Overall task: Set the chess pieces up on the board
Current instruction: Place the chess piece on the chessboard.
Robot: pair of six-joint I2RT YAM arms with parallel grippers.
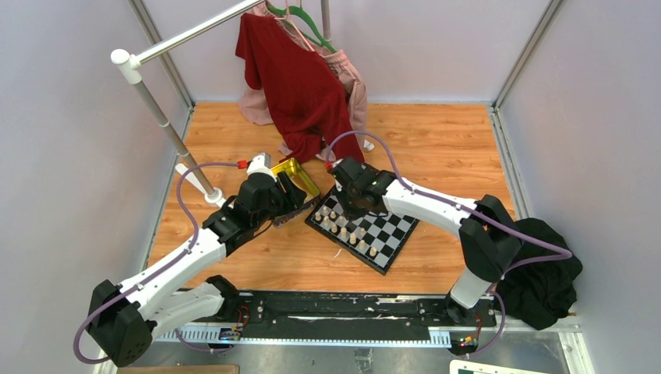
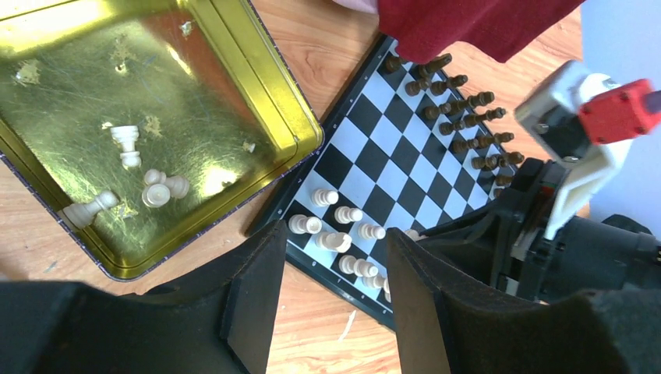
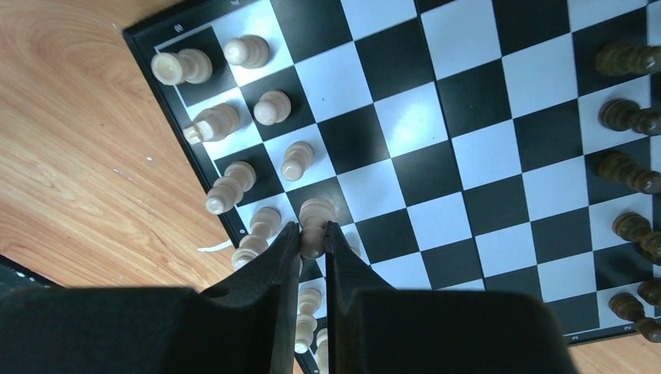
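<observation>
The cream pawn is above the dark square (image 1: 351, 227) (image 3: 320, 198). My right gripper should carry the pawn down next, to stand on that square.
The checkered board (image 1: 382, 234) lies on the wooden floor, with cream pieces (image 1: 343, 230) along its left side. In the right wrist view my right gripper (image 3: 312, 234) is shut on a cream pawn (image 3: 315, 212) over the board (image 3: 460, 101), amid the cream rows; dark pieces (image 3: 627, 117) line the far side. My left gripper (image 2: 331, 257) is open and empty above the board's near edge (image 2: 366, 156), beside the gold tin (image 2: 140, 101) that holds several cream pieces (image 2: 125, 144). Dark pieces (image 2: 460, 117) stand in rows at the board's far side.
The gold tin (image 1: 295, 173) sits left of the board. A red garment (image 1: 300, 86) hangs from a rack (image 1: 148, 86) behind, draping near the board's far corner. A black cloth (image 1: 546, 273) lies at the right.
</observation>
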